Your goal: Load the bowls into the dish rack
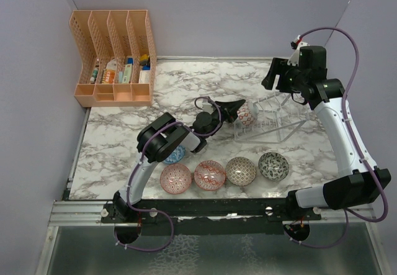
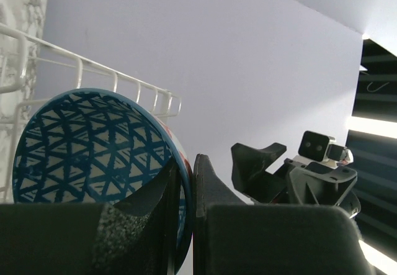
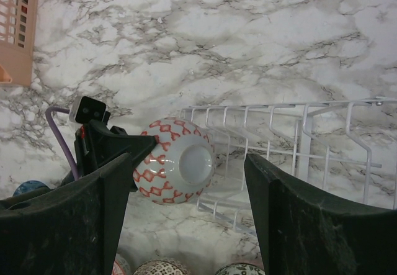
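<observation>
The left gripper lowers toward the end slot of the dish rack next and releases the bowl's rim there. The bowl hangs tipped on edge above the rack's wires.
My left gripper is shut on the rim of a bowl that is tipped on its edge at the left end of the dish rack. This bowl is blue-patterned inside, and from above the bowl shows a white outside with red diamonds. One finger sits inside it and one outside. My right gripper hangs open and empty high above the rack's back right. Several more bowls lie in a row on the near table: blue, red, pink, brownish and dark.
An orange file organiser with small items stands at the back left corner. The marble table is walled by lilac panels at the back and sides. The rack's other slots hold nothing.
</observation>
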{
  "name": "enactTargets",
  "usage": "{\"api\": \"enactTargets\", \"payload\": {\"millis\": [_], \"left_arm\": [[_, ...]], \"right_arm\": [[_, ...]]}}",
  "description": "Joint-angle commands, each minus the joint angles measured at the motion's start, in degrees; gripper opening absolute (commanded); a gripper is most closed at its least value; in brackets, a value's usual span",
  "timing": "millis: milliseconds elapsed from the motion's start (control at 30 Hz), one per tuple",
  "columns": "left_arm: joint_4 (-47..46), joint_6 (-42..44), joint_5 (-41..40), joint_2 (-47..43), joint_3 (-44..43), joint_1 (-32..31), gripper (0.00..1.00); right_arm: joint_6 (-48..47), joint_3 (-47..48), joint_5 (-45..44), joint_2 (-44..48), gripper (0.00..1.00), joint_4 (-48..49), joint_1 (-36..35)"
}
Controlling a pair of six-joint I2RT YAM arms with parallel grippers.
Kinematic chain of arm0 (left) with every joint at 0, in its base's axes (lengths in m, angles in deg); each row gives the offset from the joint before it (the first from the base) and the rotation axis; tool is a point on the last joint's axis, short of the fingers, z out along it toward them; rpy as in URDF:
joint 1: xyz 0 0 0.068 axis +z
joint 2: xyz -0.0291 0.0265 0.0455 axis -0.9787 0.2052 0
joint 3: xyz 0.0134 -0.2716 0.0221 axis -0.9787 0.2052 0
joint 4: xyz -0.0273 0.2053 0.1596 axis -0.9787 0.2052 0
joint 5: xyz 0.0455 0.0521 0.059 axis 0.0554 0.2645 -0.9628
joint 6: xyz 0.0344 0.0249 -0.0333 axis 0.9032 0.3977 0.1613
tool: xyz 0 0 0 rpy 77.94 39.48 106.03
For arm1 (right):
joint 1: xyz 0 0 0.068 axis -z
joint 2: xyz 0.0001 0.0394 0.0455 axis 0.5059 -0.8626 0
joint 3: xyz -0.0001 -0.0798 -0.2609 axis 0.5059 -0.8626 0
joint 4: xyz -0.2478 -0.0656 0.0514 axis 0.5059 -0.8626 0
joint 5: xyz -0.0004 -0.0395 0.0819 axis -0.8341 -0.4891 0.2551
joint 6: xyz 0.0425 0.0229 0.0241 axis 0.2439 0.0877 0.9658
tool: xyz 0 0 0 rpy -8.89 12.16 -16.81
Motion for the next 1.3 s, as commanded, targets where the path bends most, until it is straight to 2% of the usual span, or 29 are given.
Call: {"api": "enactTargets", "payload": {"millis": [0,233,633,1000,1267], "left_arm": [[-7.1,-0.7,5.0,-1.5,3.0,0.0,0.00],[-9.0,0.0,4.7,-2.5,6.3,0.9,0.00],[-10.1,-2.4,4.1,2.1,-0.8,1.4,0.00],[-7.7,-3.3,4.1,1.0,3.3,1.0,0.00],[-7.6,-3.1,5.4,3.9,-0.4,0.6,0.00]], "right_arm": [[-0.8,2.9,-0.7,-0.6,0.73,1.0,0.3],[-0.8,3.0,-0.7,-0.7,0.73,0.9,0.3],[-0.6,3.6,-0.9,-0.8,0.73,1.0,0.4],[-0.8,3.7,-0.8,-1.4,0.73,0.8,0.4],[-1.2,4.0,-0.7,-2.0,0.73,1.1,0.4]]}}
